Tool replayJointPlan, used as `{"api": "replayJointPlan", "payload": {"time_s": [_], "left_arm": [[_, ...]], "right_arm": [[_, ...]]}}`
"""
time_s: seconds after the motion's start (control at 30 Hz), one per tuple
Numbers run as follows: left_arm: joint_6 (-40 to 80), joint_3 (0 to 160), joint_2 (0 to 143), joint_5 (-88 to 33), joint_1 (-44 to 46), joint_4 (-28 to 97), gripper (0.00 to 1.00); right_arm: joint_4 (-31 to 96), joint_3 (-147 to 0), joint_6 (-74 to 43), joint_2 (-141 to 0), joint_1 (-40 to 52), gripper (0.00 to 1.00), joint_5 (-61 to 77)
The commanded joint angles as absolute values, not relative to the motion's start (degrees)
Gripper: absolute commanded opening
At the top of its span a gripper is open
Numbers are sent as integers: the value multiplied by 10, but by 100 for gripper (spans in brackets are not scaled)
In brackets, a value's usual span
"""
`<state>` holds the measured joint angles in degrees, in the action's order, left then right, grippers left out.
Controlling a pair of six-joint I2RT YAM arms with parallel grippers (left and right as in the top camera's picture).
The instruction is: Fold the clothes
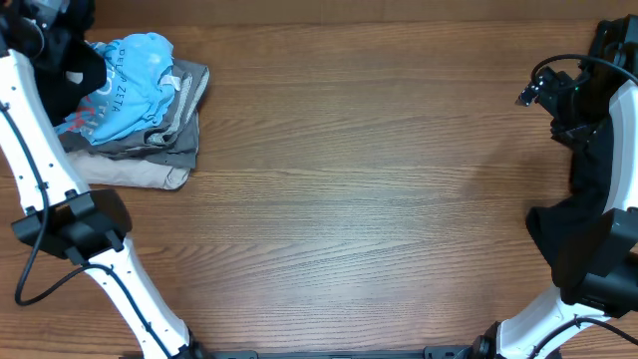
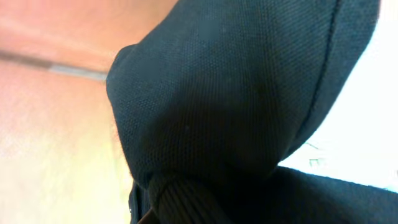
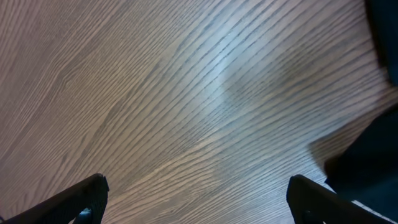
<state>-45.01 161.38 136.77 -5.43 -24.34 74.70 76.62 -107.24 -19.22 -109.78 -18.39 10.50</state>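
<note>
My left gripper will swing to the right in the overhead view next, turning across the light-blue shirt, because the folded stack point(image 1: 137, 98) for the black garment is there.
A black garment point(image 1: 583, 224) hangs bunched at the table's right edge, partly under my right arm; its edge shows in the right wrist view point(image 3: 367, 168). My right gripper point(image 1: 530, 95) is open and empty, its fingers point(image 3: 198, 186) spread wide above bare wood, left of that garment. A second black garment point(image 1: 68, 48) is bunched at the far left corner. It fills the left wrist view point(image 2: 236, 93), gathered with a ribbed hem at the jaws. My left gripper point(image 1: 50, 30) is shut on it; its fingers are hidden by the cloth.
A stack of folded garments lies at the back left: a light-blue shirt with lettering point(image 1: 130, 80) on top, grey ones point(image 1: 184, 110) under it, a beige one point(image 1: 140, 175) at the bottom. The wooden table point(image 1: 349, 179) spreads between the arms.
</note>
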Motion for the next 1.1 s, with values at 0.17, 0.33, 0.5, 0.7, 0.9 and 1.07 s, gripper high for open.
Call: {"api": "replayJointPlan", "payload": {"time_s": [0.17,0.33,0.5,0.7,0.9,1.07], "left_arm": [[-497,1520,1339,-88,-246,633,4],[-486,1520,1339,-99,-240,649,4],[-486,1518,1339,-247,-213,737,41],[-437,1515,1339,-380,-142,788,100],[-253,1538,1339,-315,-108,716,100],[-204,1595,1339,-337,-105,758,100]], "right_arm": [[777,-1071,-196,-1098,-183,96,106],[770,-1071,-198,-1098,-183,96,106],[766,-1071,-198,-1098,-183,96,106],[767,-1071,-198,-1098,-180,96,106],[771,-1071,-198,-1098,-180,96,106],[776,-1083,-158,-1086,-168,90,123]]}}
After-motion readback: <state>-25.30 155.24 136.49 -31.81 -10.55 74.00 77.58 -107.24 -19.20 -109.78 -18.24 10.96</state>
